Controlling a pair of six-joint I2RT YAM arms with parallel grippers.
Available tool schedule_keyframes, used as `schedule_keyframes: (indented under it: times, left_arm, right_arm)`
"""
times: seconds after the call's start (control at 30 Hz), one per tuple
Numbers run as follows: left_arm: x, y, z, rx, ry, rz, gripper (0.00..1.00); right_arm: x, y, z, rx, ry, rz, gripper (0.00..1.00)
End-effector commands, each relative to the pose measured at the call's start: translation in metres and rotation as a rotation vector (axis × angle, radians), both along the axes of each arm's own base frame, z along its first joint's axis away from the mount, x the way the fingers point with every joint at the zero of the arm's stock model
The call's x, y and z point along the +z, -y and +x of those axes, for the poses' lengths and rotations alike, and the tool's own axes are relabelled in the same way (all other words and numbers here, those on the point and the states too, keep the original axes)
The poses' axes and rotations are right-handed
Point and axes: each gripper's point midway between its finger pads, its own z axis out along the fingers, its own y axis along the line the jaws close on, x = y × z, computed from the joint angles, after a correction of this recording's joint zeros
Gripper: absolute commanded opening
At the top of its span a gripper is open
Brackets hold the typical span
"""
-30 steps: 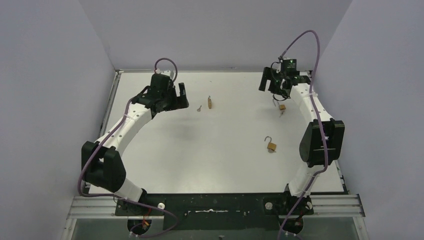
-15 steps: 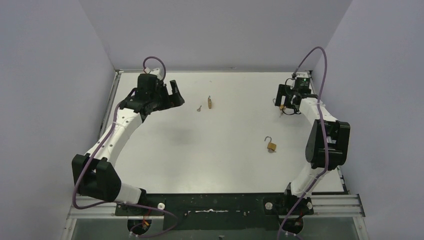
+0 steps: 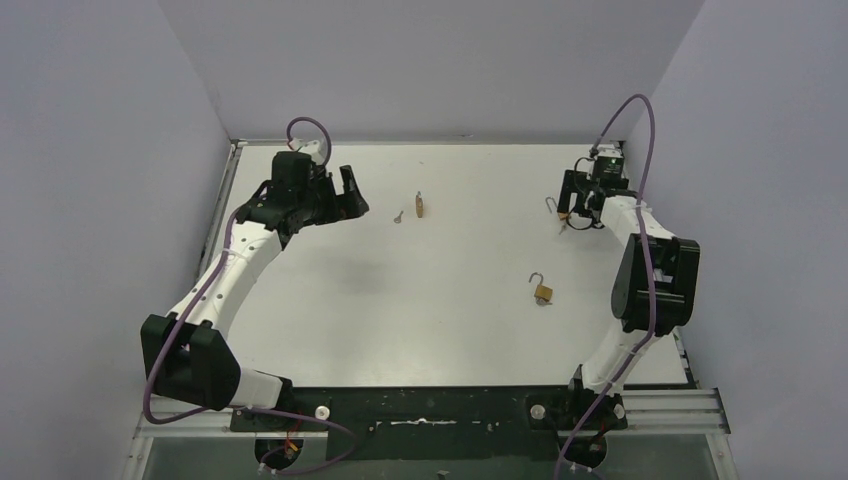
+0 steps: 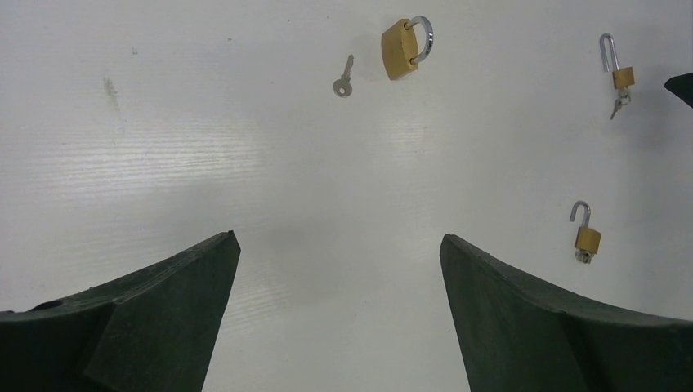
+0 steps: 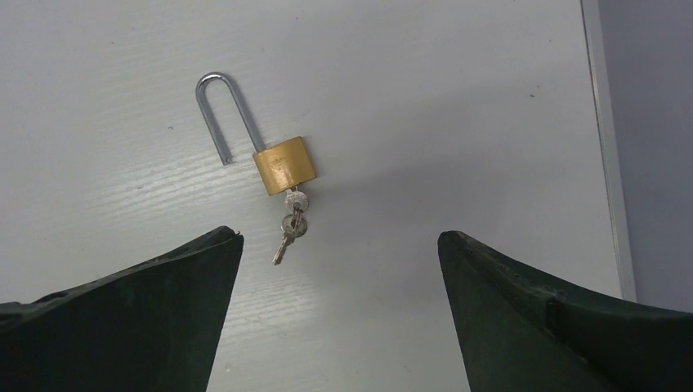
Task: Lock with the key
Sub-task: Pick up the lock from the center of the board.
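Next, my right gripper moves down and to the left in the top view and closes across the long-shackle padlock's brass body, since its sides are clear of keys.
Three brass padlocks lie on the white table. One with a shut shackle (image 4: 404,47) lies at the far middle, a loose key (image 4: 344,77) just left of it (image 3: 398,216). A long-shackle padlock (image 5: 283,166), shackle open, has keys (image 5: 290,224) hanging from its keyhole; it lies just ahead of my right gripper (image 5: 339,235), which is open and empty (image 3: 572,203). A third padlock (image 3: 542,291) with an open shackle lies nearer, right of centre. My left gripper (image 4: 339,238) is open and empty, hovering left of the loose key (image 3: 352,195).
The table's right rim (image 5: 606,147) runs close beside the right gripper, with the purple wall behind it. The left rail (image 3: 226,200) lies behind the left arm. White tabletop (image 3: 420,300) stretches between the arms.
The right gripper swung from the far right toward the right edge and now sits beside the long-shackle padlock. The left arm drew back to the left, away from the loose key.
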Motion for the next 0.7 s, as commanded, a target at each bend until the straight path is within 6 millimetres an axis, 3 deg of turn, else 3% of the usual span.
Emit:
schedule_keyframes:
  times: [0.0,0.23,0.67]
  left_arm:
    - [0.016,0.003,0.004,-0.034,0.068,-0.016,0.93]
    - [0.018,0.003,0.006,-0.042,0.063,-0.022,0.93]
    - [0.012,0.001,0.011,-0.047,0.044,-0.008,0.94]
  right_arm:
    - [-0.007,0.003,0.02,0.024,0.027,-0.001,0.94]
    - [-0.033,-0.003,0.034,0.043,-0.009,0.043,0.89]
    - [-0.051,-0.003,0.051,0.028,0.019,0.044,0.8]
